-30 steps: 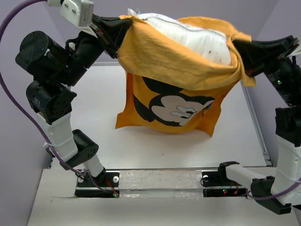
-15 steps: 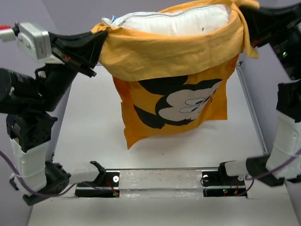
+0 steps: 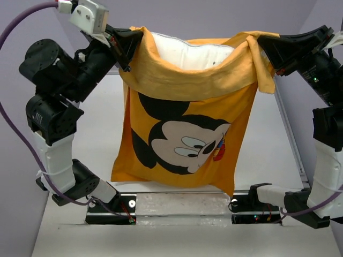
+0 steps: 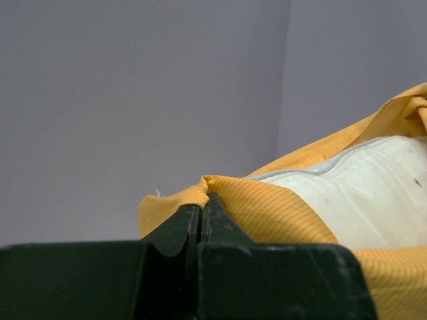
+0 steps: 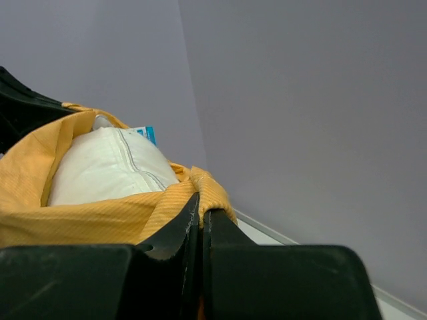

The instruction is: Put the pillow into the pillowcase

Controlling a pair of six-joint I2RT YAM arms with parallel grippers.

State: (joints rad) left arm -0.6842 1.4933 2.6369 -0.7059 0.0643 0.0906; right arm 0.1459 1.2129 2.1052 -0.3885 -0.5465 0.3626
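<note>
The near side of the white table lies below my left gripper, toward the arm bases. I need to move my left gripper down and back to release the corner of the pillowcase's rim there.
The orange-yellow pillowcase [image 3: 182, 139] with the Mickey Mouse face hangs in the air between my two arms, its open mouth upward. The white pillow [image 3: 190, 53] sits inside it, its top edge showing at the mouth. My left gripper [image 3: 134, 44] is shut on the left corner of the pillowcase's rim [image 4: 200, 187]. My right gripper [image 3: 258, 44] is shut on the right corner [image 5: 208, 190]. In the right wrist view the pillow [image 5: 107, 167] bulges out of the orange cloth, with a small blue tag [image 5: 148, 133] at its far edge. The left wrist view shows the pillow [image 4: 360, 193] too.
The white table [image 3: 96, 128] lies under the hanging sack, whose lower edge reaches down near the arm bases [image 3: 182, 206]. A raised rail [image 3: 286, 134] borders the table's right side. Purple walls surround the space.
Both arms have swung with the pillowcase between them. The pillow has sunk deeper inside, and the sack now hangs longer, its lower edge closer to the arm bases.
</note>
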